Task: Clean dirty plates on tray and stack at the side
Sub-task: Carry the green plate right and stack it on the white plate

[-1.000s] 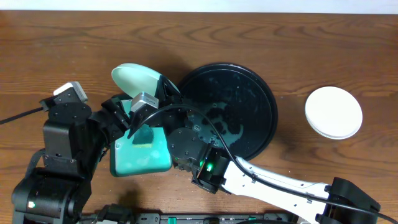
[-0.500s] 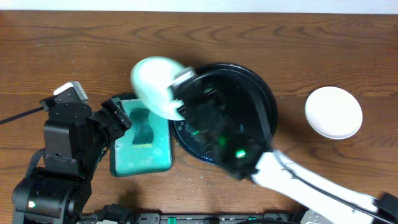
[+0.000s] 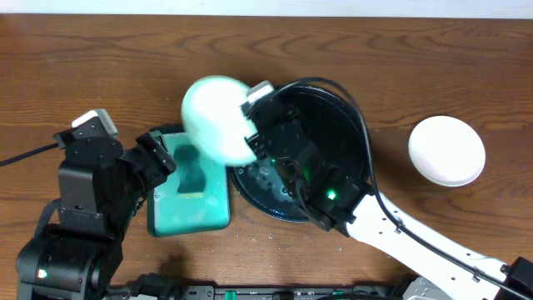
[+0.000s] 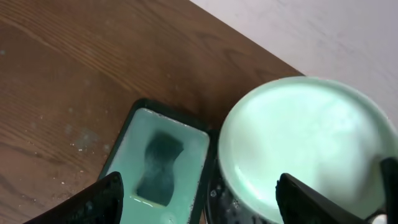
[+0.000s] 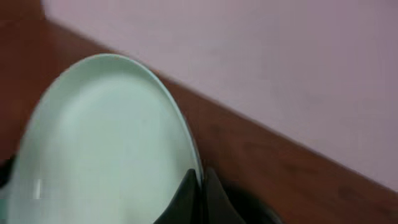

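The white plate (image 3: 447,151) sits clear of the tray (image 3: 333,142). My right gripper swings to the right in the overhead view next, lowers onto it and releases the plate's rim.
My right gripper (image 3: 254,125) is shut on the rim of a pale green plate (image 3: 215,117) and holds it up over the left edge of the round black tray (image 3: 333,142). The plate fills the left half of the right wrist view (image 5: 99,143), with my fingers (image 5: 200,186) pinching its edge. It also shows in the left wrist view (image 4: 305,146). My left gripper (image 4: 205,199) is open and empty above the teal basin (image 3: 212,208), which holds water and a dark sponge (image 4: 160,165).
A white plate (image 3: 446,150) sits on the wooden table at the right. The left arm's black body (image 3: 87,200) stands left of the basin. The right arm (image 3: 400,242) reaches in from the lower right across the tray.
My right gripper has lowered the green plate a little and carried it right, towards the tray's left edge. The left arm has stayed still.
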